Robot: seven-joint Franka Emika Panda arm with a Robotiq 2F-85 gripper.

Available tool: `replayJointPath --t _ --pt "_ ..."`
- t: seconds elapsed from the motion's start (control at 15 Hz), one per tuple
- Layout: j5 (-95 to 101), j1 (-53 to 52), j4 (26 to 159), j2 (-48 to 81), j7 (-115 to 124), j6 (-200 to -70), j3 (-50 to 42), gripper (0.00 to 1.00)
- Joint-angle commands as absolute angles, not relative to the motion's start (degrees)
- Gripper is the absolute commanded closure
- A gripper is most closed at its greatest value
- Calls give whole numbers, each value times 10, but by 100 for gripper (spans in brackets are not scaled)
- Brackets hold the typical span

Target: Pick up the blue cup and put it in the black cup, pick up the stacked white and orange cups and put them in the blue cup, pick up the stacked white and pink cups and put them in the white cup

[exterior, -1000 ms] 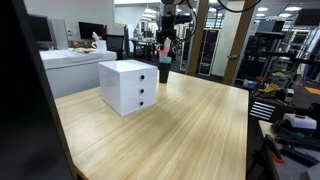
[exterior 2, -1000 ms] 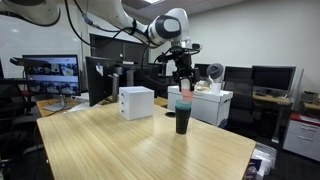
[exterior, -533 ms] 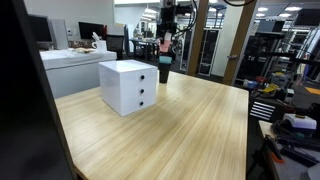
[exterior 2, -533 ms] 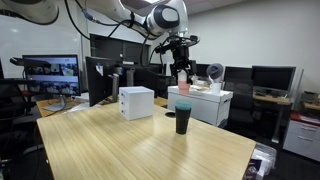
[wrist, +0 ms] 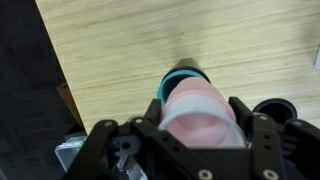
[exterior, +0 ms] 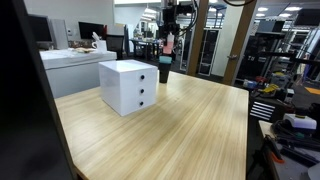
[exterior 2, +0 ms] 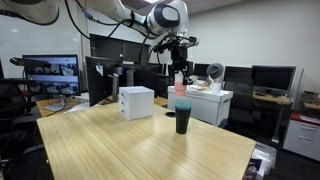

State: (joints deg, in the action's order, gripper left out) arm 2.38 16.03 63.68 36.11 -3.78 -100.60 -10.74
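Note:
The robot's gripper will next lower the white and pink cups into the black cup's teal rim [exterior 2: 183,104] [wrist: 178,77] and let go of them, because that rim is below the gripper.
My gripper [exterior 2: 180,76] is shut on the stacked white and pink cups [exterior 2: 180,80] and holds them in the air, straight above the black cup [exterior 2: 182,122]. The blue cup [exterior 2: 182,106] sits nested in the black cup with its teal rim showing. In the wrist view the pale pink stack [wrist: 200,112] fills the space between my fingers [wrist: 200,125], and the blue cup's rim [wrist: 180,78] shows just beyond it. The held stack [exterior: 168,43] hangs above the black cup [exterior: 165,72] at the table's far edge. The stacked white and orange cups and the plain white cup are not in view.
A white three-drawer box [exterior: 128,86] stands on the wooden table [exterior: 190,130], also seen in an exterior view [exterior 2: 136,102]. A dark round thing [wrist: 275,108] lies beside the cups in the wrist view. Desks, monitors and chairs surround the table.
My gripper has risen from just over the black cup's top, carrying the white and pink stack upward. The black and blue cups have not moved.

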Motion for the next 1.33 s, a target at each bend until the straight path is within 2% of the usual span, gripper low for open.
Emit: replayJointPath --t 0.0,1.27 --pt "17 165 628 369 -26 -999 -109 56" --pt "16 169 573 424 -29 -1002 -112 56"
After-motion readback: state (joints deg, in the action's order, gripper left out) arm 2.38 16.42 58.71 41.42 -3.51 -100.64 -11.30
